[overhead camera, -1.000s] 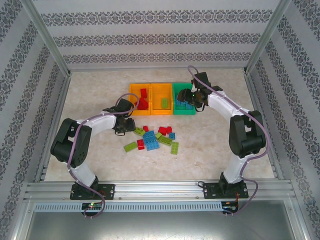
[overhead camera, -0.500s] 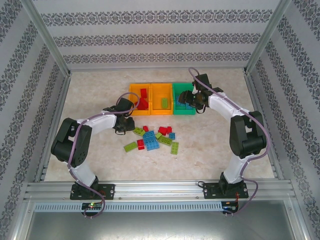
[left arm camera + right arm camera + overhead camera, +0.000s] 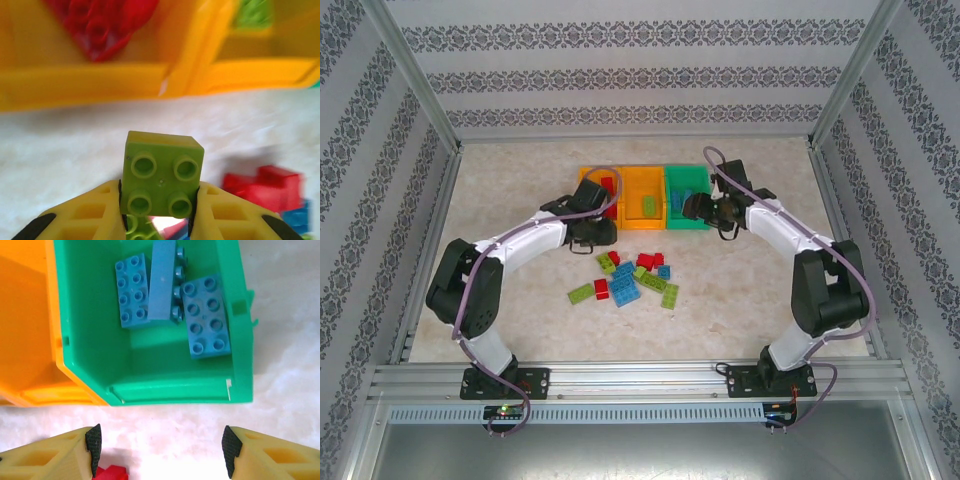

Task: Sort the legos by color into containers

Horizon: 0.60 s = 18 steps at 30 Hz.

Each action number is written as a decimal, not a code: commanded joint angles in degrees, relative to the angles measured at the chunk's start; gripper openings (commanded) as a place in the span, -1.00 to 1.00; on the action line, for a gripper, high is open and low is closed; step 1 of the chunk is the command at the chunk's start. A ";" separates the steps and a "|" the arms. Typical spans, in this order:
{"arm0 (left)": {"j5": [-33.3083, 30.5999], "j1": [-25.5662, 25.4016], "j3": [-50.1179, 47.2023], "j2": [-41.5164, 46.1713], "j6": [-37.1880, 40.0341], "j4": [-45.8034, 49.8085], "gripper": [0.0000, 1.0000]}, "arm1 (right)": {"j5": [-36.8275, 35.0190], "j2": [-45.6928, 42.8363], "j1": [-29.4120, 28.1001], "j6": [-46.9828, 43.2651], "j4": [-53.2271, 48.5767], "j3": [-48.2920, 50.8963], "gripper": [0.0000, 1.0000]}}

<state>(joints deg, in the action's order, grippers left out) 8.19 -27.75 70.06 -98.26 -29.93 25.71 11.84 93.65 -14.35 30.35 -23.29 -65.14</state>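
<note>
The left gripper moves outward and across over the middle orange container next and lets go of the lime green lego there, since a green lego already lies in it.
My left gripper (image 3: pixel 157 202) is shut on a lime green lego (image 3: pixel 162 172), studs toward the camera, held just in front of the two orange containers (image 3: pixel 90 82). Red legos (image 3: pixel 100 25) lie in the left one, a green lego (image 3: pixel 255 12) in the middle one. From above, the left gripper (image 3: pixel 595 232) hangs between the loose pile of legos (image 3: pixel 635 278) and the containers. My right gripper (image 3: pixel 157 450) is open and empty over bare table, just short of the green container (image 3: pixel 150 365), which holds three blue legos (image 3: pixel 132 290). From above, the right gripper (image 3: pixel 698 208) sits at that container's (image 3: pixel 687 170) near edge.
The marbled table (image 3: pixel 510 180) has free room left and right of the containers. Aluminium posts and patterned walls close in the sides and back. A metal rail (image 3: pixel 640 378) runs along the near edge by the arm bases. A red lego (image 3: pixel 112 474) lies beside the right gripper's left finger.
The left gripper closed on the green lego at the pile and carried it right and toward the orange containers. The right gripper drew back from above the green container to its near edge.
</note>
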 commanded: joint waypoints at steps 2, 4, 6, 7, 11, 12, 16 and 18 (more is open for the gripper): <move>2.49 -0.38 6.76 -3.32 2.34 0.96 -0.59 | -0.30 -3.65 -0.32 -3.33 0.64 4.01 0.34; 4.11 -0.46 10.44 -5.48 3.36 1.21 -0.59 | -0.85 -4.85 -1.15 -3.69 0.59 6.19 0.35; 5.65 -0.55 13.78 -7.82 4.36 1.28 -0.59 | -0.85 -5.81 -1.86 -3.43 1.04 8.14 0.35; 6.50 -0.55 15.61 -9.06 4.78 1.31 -0.59 | -0.86 -6.26 -2.24 -3.08 1.35 9.09 0.35; 7.82 -0.55 23.41 -15.02 6.57 3.41 -0.58 | 0.16 -7.63 -3.11 -1.45 3.43 12.05 0.35; 8.10 -0.55 25.82 -16.79 7.02 4.29 -0.58 | 0.61 -7.90 -3.59 -1.44 3.85 12.57 0.35; 8.20 -0.25 34.87 -23.87 7.80 8.37 -0.53 | 0.06 -8.83 -7.12 -3.09 3.87 13.70 0.37; 7.93 -0.14 37.61 -26.34 7.27 9.35 -0.39 | -0.42 -9.24 -9.46 -4.26 4.25 14.27 0.40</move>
<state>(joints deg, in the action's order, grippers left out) 15.46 -27.75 103.85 -122.41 -24.16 30.39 11.64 86.35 -21.34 28.05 -20.49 -51.99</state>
